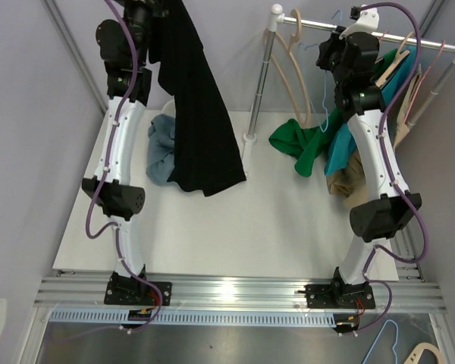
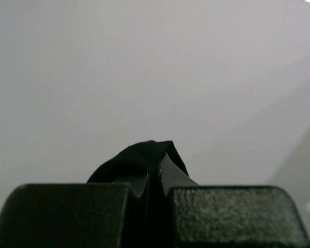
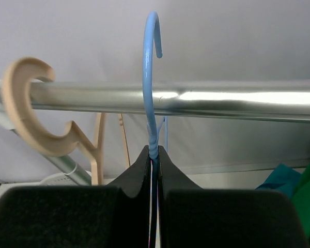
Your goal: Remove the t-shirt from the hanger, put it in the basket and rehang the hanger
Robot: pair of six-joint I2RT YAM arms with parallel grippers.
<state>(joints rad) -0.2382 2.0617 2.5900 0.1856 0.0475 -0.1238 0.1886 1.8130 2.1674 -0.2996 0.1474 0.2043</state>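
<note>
The robot's right gripper will move toward the wooden hanger next, and then it will lower the blue hook, now above the bar (image 1: 323,26) (image 3: 130,97), onto the bar.
The black t-shirt (image 1: 201,129) hangs in a long drape from my left gripper (image 1: 153,14), raised at the far left, and its lower end reaches the white table (image 1: 235,227). In the left wrist view a fold of the black t-shirt (image 2: 134,157) is pinched in the shut left gripper (image 2: 155,170). My right gripper (image 3: 154,152) is shut on the twisted neck of the thin blue wire hanger (image 3: 151,77), whose hook rises in front of the metal rail (image 3: 222,98). From above, the right gripper (image 1: 327,51) sits by the rail with the blue hanger (image 1: 324,117) hanging bare below it.
A wooden hanger (image 1: 296,68) hangs on the rail near the rack post (image 1: 259,83). Green (image 1: 299,140), teal (image 1: 337,152) and beige (image 1: 349,178) garments hang from the rail. A blue-grey cloth (image 1: 161,148) lies behind the black shirt. Spare hangers (image 1: 409,350) lie at the bottom right.
</note>
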